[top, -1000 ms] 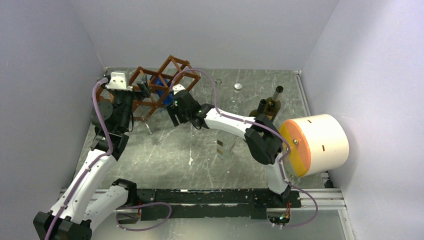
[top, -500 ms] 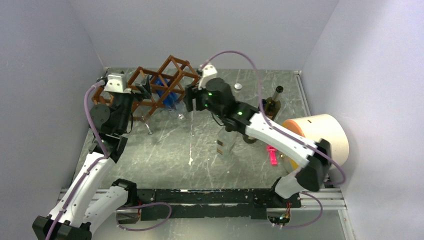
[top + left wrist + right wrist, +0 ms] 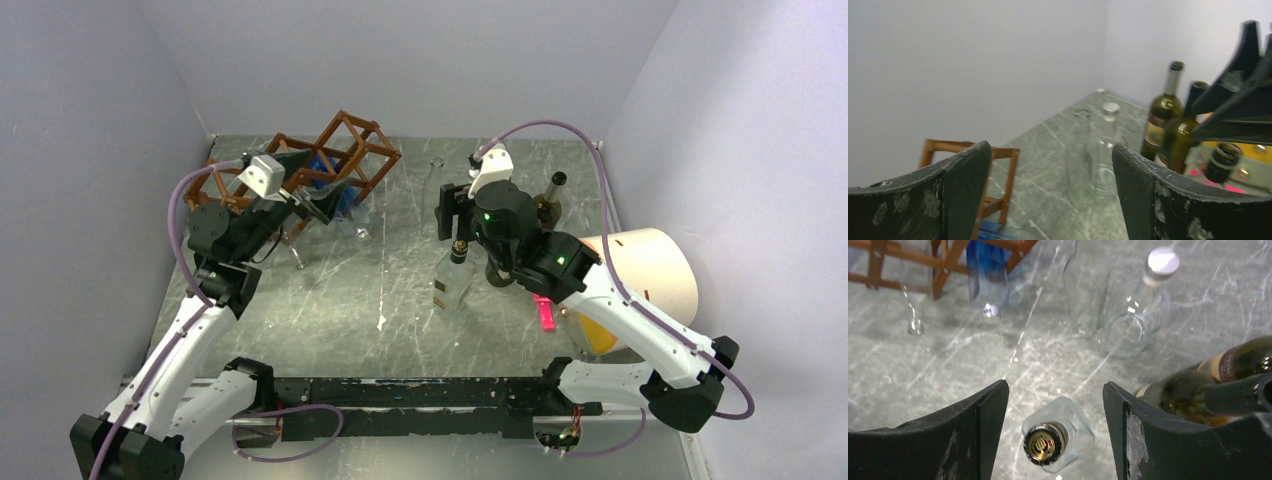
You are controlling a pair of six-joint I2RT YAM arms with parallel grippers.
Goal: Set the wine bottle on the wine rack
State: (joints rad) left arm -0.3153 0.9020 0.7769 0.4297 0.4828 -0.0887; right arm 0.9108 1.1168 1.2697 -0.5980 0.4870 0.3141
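The black-and-gold cap [image 3: 459, 251] [image 3: 1044, 444] is still below the open fingers of my right gripper, so my right gripper will next go down and back a little until its fingers are on both sides of the cap, and then close.
The reddish-brown wine rack [image 3: 345, 150] stands at the back left with a blue bottle [image 3: 328, 178] lying in it. Two dark green wine bottles [image 3: 548, 203] stand at the back right; they also show in the right wrist view [image 3: 1220, 372] and the left wrist view [image 3: 1162, 122]. My right gripper [image 3: 452, 215] is open and empty, pointing down over a clear square bottle [image 3: 452, 282] with a black-and-gold cap [image 3: 1044, 444] between its fingers but below them. My left gripper [image 3: 318, 205] is open and empty just in front of the rack [image 3: 998, 165].
A clear round bottle with a silver cap [image 3: 1140, 305] stands behind the square one, next to a clear open bottle [image 3: 1085, 287]. A big cream cylinder with an orange face [image 3: 650, 285] lies at the right edge, with a pink object [image 3: 543, 312] beside it. Walls enclose the table on three sides.
My right arm has swung from the rack to the right and now hangs over the clear square bottle. My left gripper has moved a little right along the rack's front.
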